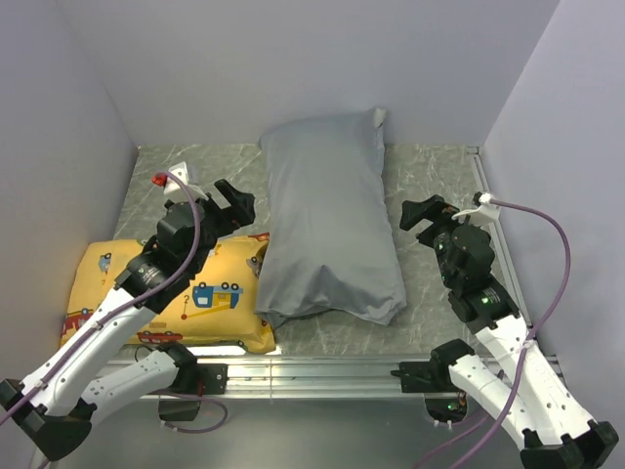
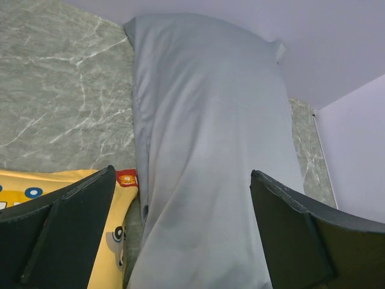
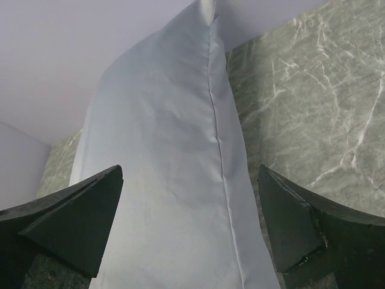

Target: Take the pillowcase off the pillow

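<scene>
The pillowcase's seamed edge (image 1: 385, 210) (image 3: 219, 170) lies below my right gripper. My right gripper will next lower its open fingers to its left in the top view to straddle it.
The grey pillowcase (image 1: 327, 220) lies lengthwise in the middle of the table. It also shows in the left wrist view (image 2: 204, 120) and in the right wrist view (image 3: 168, 150). My left gripper (image 1: 232, 207) is open and empty, just left of the pillowcase's left edge, above it. In its wrist view (image 2: 182, 174) the jaws stand wide apart over the grey pillowcase. My right gripper (image 1: 422, 213) is open and empty, just right of the pillowcase. Its jaws (image 3: 190, 170) also stand wide over the pillowcase and its side seam.
A yellow cartoon-vehicle print pillow (image 1: 176, 293) lies at the front left, under my left arm, touching the pillowcase's left edge; it also shows in the left wrist view (image 2: 123, 235). Purple walls close in the left, back and right. The marble tabletop (image 1: 435, 176) shows around the pillowcase.
</scene>
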Controlling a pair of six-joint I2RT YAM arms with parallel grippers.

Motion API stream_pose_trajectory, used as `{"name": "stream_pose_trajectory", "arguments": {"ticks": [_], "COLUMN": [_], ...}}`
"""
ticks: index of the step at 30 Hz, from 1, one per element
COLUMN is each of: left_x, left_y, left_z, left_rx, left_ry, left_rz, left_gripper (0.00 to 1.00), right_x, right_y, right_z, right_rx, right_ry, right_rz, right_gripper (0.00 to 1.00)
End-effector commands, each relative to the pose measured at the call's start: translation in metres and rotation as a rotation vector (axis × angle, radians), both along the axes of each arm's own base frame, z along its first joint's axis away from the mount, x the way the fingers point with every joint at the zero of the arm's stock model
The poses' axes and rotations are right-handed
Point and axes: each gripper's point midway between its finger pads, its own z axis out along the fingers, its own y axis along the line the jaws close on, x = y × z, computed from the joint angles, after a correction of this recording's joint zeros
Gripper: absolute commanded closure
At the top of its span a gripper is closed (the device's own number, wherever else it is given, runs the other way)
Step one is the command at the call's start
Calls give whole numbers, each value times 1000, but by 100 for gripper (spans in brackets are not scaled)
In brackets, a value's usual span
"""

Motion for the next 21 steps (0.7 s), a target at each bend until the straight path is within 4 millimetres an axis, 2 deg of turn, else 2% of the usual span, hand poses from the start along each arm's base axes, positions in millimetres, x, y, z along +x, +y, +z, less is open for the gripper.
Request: {"name": "stream_pose_trajectory", "arguments": {"ticks": [1,7,11,12,13,14,15,16,17,18,19,21], "left_x": [4,7,15,18,22,32,36,44,49,52,55,61], "left_y": [-6,-11,-24,-28,-34,-43,-50,-60,-65,-72,-77,-93], "left_z": [12,8,-1,-3,-3,-13,-17,-30,-33,-37,-43,-57], "left_rx": [-39,-32,-21,-20,-28,-8,-9,1,-2,-9,-13,-20], "left_ry": [-37,-26,-5,-1,-8,19,33,66,73,83,93,119], "left_rz": [-11,-22,-60,-69,-81,-93,-111,-119,-128,-146,-159,-204], "left_gripper": [1,1,1,1,1,1,1,1,1,1,1,1], "right_x": [-1,-3,0,5,8,12,21,27,33,43,49,67], "right_y": [-4,8,24,34,40,45,56,61,65,68,71,62], "right_z": [15,11,4,-5,-1,-5,-18,-12,-15,-27,-22,-36], "right_rx": [-7,-62,-77,-84,-81,-83,-91,-92,-96,-102,-97,-94], "right_ry": [-58,-40,-22,8,13,35,87,82,97,135,126,178], "right_rz": [-13,75,157,201,224,243,285,298,310,317,323,287], "right_gripper": [0,0,0,0,0,0,0,0,0,0,0,0]}}
